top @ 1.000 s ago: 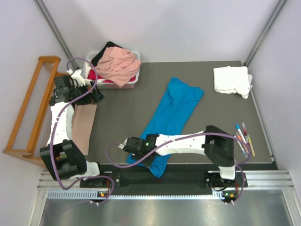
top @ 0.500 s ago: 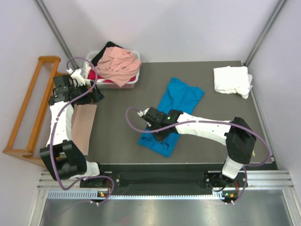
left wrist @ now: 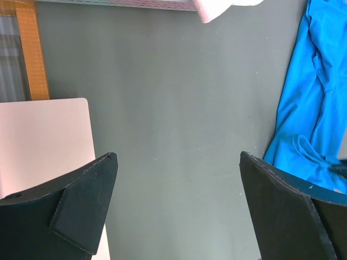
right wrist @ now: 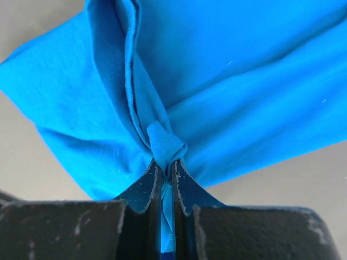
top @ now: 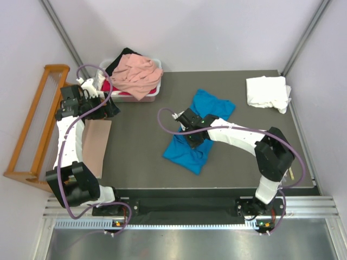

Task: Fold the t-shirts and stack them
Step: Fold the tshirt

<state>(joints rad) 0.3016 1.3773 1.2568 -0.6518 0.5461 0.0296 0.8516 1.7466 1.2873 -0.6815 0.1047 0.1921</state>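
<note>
My right gripper should move outward and down next and then release, because the blue t-shirt's flat far end (top: 213, 105) (right wrist: 309, 81) is outward of it and the fold is still hanging.
The bright blue t-shirt (top: 188, 155) lies bunched and doubled over mid-table, its far end (top: 216, 105) flat on the mat. My right gripper (top: 191, 130) is over its middle, shut on a pinched fold of the blue cloth (right wrist: 162, 142), which hangs down from the right gripper (right wrist: 164, 162) in the right wrist view. My left gripper (top: 110, 110) hovers at the left side of the table. In the left wrist view the left gripper (left wrist: 177, 157) is open over bare mat, with the blue t-shirt (left wrist: 312, 108) off to its right. A folded white t-shirt (top: 267, 92) sits at the far right corner.
A white tub (top: 155, 93) at the far left holds salmon-pink (top: 138, 73), red (top: 111, 88) and black (top: 116, 65) shirts. A wooden slatted rack (top: 32, 124) stands left of the table, with a pinkish board (top: 95, 146) beside it. Pens (top: 281, 159) lie at the right edge.
My right gripper has carried the near end of the blue t-shirt away from the front edge towards the far end, doubling it over. The left arm has stayed still.
</note>
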